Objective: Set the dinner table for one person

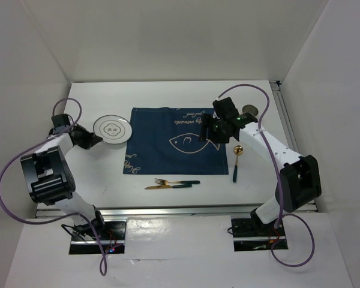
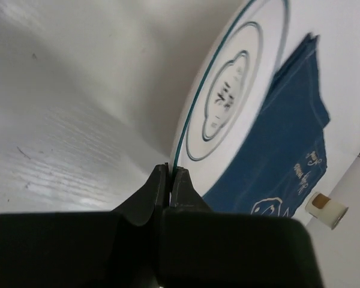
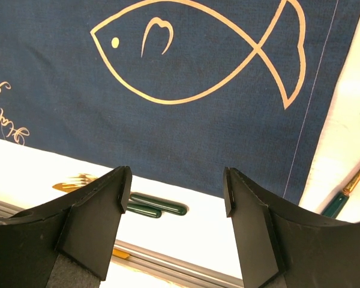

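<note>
The left gripper carries the plate (image 1: 113, 129) to the right in the top view next, where the placemat's middle (image 1: 177, 140) lies bare, and releases the plate's rim there.
A white plate (image 1: 113, 129) with a teal rim is held tilted over the white dinner table (image 1: 108, 174), just left of the navy fish placemat (image 1: 174, 147). My left gripper (image 1: 95, 139) is shut on the plate's near-left rim; in the left wrist view its tips (image 2: 170, 171) pinch the rim of the plate (image 2: 228, 96). My right gripper (image 1: 212, 130) is open and empty, held over the placemat's right part (image 3: 198, 72), with its jaws (image 3: 177, 189) wide apart.
A gold fork (image 1: 174, 181) and knife (image 1: 167, 186) with green handles lie in front of the placemat. A gold spoon (image 1: 237, 159) lies to its right. A small round cup (image 1: 249, 110) stands at the back right. The metal rail (image 1: 168, 209) edges the near side.
</note>
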Controlling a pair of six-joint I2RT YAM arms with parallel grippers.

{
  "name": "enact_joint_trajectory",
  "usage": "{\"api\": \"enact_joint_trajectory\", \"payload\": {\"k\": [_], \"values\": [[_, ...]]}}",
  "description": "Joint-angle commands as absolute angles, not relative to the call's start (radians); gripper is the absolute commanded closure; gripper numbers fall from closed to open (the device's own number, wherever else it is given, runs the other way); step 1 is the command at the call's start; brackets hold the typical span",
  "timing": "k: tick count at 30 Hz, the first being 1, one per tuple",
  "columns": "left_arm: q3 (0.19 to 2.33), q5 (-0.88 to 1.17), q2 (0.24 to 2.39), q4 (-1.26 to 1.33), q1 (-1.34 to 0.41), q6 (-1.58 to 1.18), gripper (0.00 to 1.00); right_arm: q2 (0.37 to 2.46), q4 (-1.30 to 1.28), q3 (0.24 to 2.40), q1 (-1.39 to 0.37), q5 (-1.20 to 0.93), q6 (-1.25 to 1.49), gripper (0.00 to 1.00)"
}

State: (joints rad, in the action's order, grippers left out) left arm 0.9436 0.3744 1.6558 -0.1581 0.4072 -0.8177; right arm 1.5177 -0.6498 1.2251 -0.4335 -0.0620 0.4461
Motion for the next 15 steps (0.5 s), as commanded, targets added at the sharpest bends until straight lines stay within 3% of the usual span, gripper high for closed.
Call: {"api": "enact_joint_trajectory", "payload": {"k": [1,7,15], "values": [[1.078,0.331,1.523,-0.231,0.411,-0.764,1.00,1.473,-0.666,1.267,-0.428,-0.044,0.433,0.26],[1.204,0.491,1.479,-0.330,0.411,-0.680,1.00,1.482,-0.657,1.276,-0.428,-0.044,0.433,0.26],[1.184,0.564,1.471,-0.344,0.169,-0.609,1.00,1.482,-0.676,1.304,-0.410,0.003,0.413,0.28]]}}
